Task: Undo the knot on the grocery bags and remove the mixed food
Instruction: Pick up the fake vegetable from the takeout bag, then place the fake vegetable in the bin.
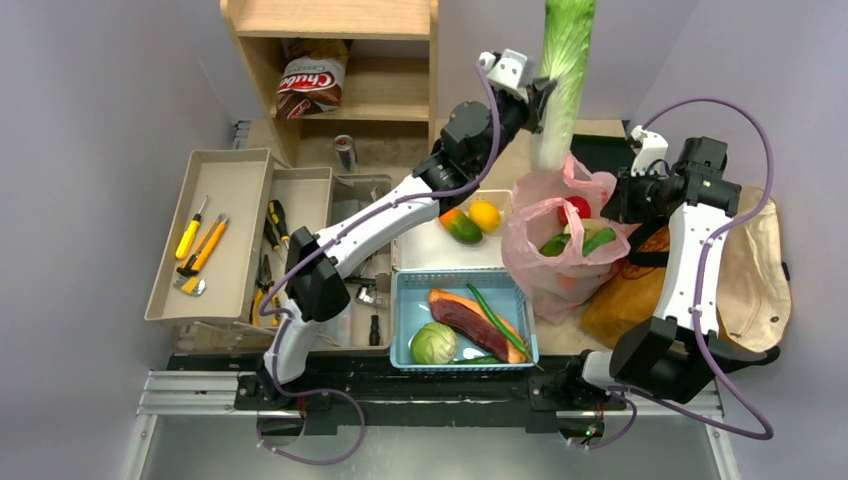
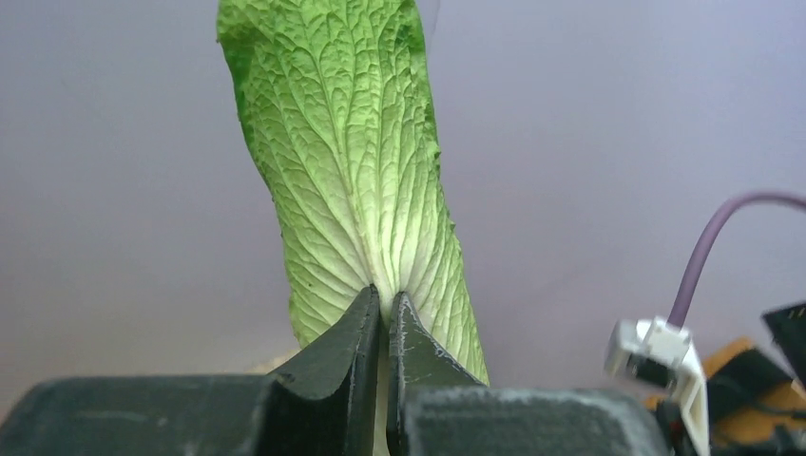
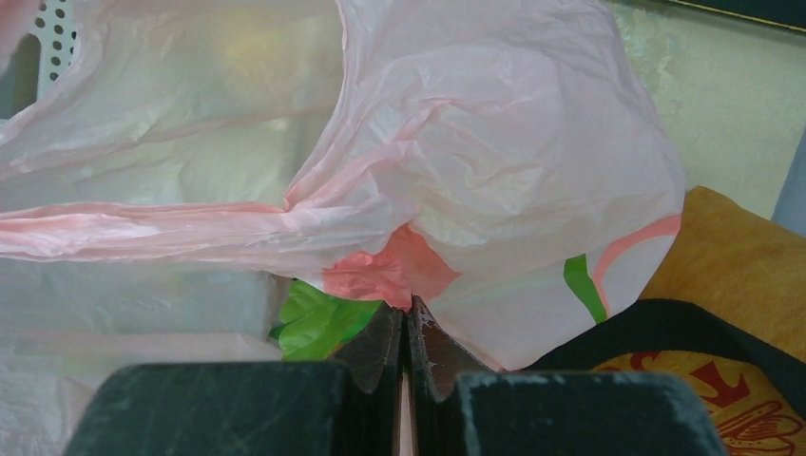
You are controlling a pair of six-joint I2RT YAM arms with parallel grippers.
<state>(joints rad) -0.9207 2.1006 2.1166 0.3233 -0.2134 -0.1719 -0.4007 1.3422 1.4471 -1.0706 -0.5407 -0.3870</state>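
Note:
My left gripper draws back next, tips the napa cabbage (image 1: 565, 60) level and lowers it for release inside the blue basket. That basket lies below and back, already holding vegetables.
My left gripper (image 1: 541, 98) is shut on the pale base of a long leafy napa cabbage (image 1: 565, 60). It holds the cabbage upright, high above the pink bag (image 1: 545, 265). In the left wrist view the cabbage leaf (image 2: 352, 161) rises from between the closed fingertips of the left gripper (image 2: 385, 299). My right gripper (image 1: 612, 195) is shut on the pink bag's right rim (image 3: 494, 190), pinching the film at the right gripper's tips (image 3: 407, 309). The bag's mouth gapes open, showing a red apple (image 1: 575, 207) and a cucumber (image 1: 600, 240). The knot is out of view. The brown paper bag (image 1: 625, 305) lies to the right of the pink one.
A white tray (image 1: 440, 258) holds a lemon (image 1: 485, 215) and an orange-green piece (image 1: 460, 225). The blue basket (image 1: 402, 320) holds a dark red sweet potato and a round green cabbage. An open toolbox (image 1: 215, 235) lies left, a wooden shelf (image 1: 330, 20) stands behind, and a beige tote (image 1: 760, 260) lies right.

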